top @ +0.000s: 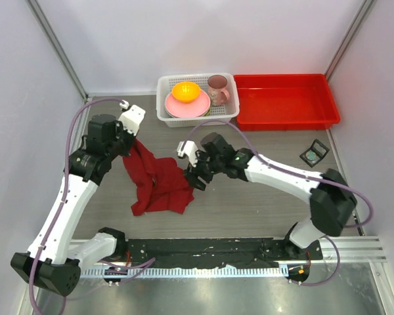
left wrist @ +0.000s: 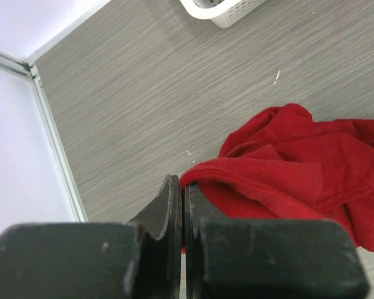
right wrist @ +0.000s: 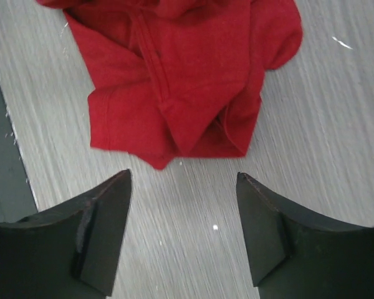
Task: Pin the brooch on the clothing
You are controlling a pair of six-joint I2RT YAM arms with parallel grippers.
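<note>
My open right gripper is still short of the shirt's folded edge. It moves down to the left in the top view onto the seam's end [top: 177, 191] [right wrist: 167, 106] next and closes.
The dark red T-shirt [top: 156, 180] lies crumpled on the grey table, left of centre. My left gripper [top: 130, 141] is shut on a hemmed edge of the shirt [left wrist: 299, 162] at its upper left corner, with the cloth pinched between the fingertips [left wrist: 182, 184]. My right gripper [top: 196, 177] is open and empty at the shirt's right side. In the right wrist view the gripper [right wrist: 184, 177] hovers just short of a folded edge of the shirt [right wrist: 181, 75]. The brooch [top: 313, 155], a small pale grey-green disc, lies on a small dark square at the far right, away from both grippers.
A white basket [top: 164, 85] at the back holds a pink plate [top: 184, 105], an orange bowl [top: 185, 90] and a pink mug [top: 217, 88]. A red plastic tray [top: 285, 102] stands to its right. A black strip [top: 203, 249] runs along the near edge.
</note>
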